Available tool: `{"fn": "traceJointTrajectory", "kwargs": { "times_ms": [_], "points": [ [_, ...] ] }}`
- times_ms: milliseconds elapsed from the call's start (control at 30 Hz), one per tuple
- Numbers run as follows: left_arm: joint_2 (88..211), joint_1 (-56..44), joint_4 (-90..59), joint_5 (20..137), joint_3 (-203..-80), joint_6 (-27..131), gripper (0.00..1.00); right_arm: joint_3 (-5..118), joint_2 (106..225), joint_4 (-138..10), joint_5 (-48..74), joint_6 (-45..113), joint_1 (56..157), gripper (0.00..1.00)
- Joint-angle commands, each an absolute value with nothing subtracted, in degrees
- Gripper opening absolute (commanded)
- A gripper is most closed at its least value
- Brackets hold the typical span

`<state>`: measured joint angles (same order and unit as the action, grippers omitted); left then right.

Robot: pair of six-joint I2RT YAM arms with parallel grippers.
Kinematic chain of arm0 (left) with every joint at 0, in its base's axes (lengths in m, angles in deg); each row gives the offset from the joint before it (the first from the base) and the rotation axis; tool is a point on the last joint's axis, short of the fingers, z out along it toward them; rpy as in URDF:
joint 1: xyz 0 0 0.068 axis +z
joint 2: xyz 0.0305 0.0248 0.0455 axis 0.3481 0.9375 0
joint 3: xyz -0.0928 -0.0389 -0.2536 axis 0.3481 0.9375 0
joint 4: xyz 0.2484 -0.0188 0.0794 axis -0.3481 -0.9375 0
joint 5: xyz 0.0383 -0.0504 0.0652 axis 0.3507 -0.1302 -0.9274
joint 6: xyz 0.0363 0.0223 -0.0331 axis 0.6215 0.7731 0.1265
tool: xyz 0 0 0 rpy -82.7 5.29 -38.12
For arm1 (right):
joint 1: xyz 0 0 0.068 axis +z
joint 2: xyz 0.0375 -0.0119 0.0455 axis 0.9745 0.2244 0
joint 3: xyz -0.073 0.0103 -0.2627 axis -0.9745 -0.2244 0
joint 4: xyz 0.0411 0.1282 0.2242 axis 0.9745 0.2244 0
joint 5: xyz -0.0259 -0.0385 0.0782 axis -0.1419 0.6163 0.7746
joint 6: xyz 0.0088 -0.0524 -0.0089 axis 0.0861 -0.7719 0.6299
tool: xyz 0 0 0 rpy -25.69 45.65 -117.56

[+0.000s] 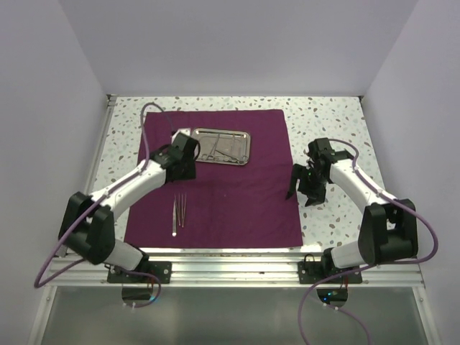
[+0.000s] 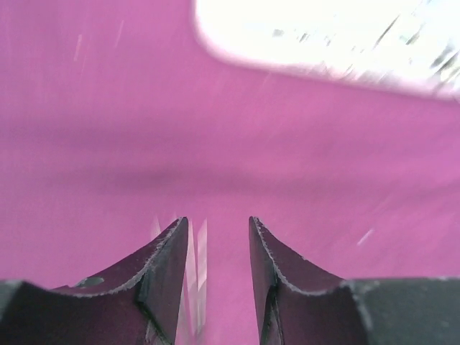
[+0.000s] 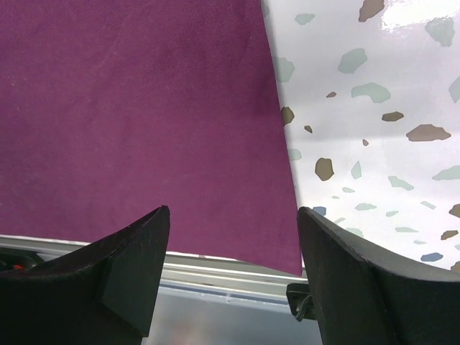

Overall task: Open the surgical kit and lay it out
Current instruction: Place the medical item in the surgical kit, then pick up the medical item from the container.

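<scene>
The robot's left gripper will next move outward and to the right in the top view, then down onto the near end of the slanted instrument in the tray.
The dark purple cloth lies spread flat on the table. The shiny steel tray sits at its back middle with several instruments in it. A few slim steel instruments lie side by side on the cloth's front left. My left gripper hangs open and empty over the cloth between these and the tray's left end. In the blurred left wrist view, its jaws are apart over cloth, slim instruments below, tray ahead. My right gripper is wide open and empty over the cloth's right edge.
The speckled white tabletop surrounds the cloth and also shows in the right wrist view. An aluminium rail runs along the near edge, seen below the right gripper. White walls close in the left, back and right.
</scene>
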<state>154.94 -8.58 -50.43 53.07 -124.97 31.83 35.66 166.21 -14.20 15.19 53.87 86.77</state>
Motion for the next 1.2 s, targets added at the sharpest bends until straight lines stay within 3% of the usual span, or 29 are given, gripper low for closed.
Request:
{"fn": "traceJointTrajectory", "kwargs": {
  "times_ms": [0,167,400,667,1167],
  "points": [
    [163.7,-8.7,-47.7,51.4,-137.2,35.0,0.43,35.4,164.0,-14.1,15.2,52.8,87.0,0.75],
    [183.6,-8.7,-53.5,50.9,-160.0,32.3,0.43,35.7,162.7,-12.7,14.0,53.9,86.9,0.75],
    [201.5,-8.7,-59.4,56.2,-180.1,21.0,0.45,36.6,160.3,-9.3,12.0,54.9,86.9,0.75],
    [203.9,-10.2,-58.9,58.6,-179.7,8.3,0.51,35.8,157.7,-6.2,10.2,54.3,86.9,0.75],
    [209.2,-12.1,-59.8,56.4,-179.1,7.5,0.45,34.7,155.6,-5.3,10.5,53.4,87.0,0.75]
  ]
}}
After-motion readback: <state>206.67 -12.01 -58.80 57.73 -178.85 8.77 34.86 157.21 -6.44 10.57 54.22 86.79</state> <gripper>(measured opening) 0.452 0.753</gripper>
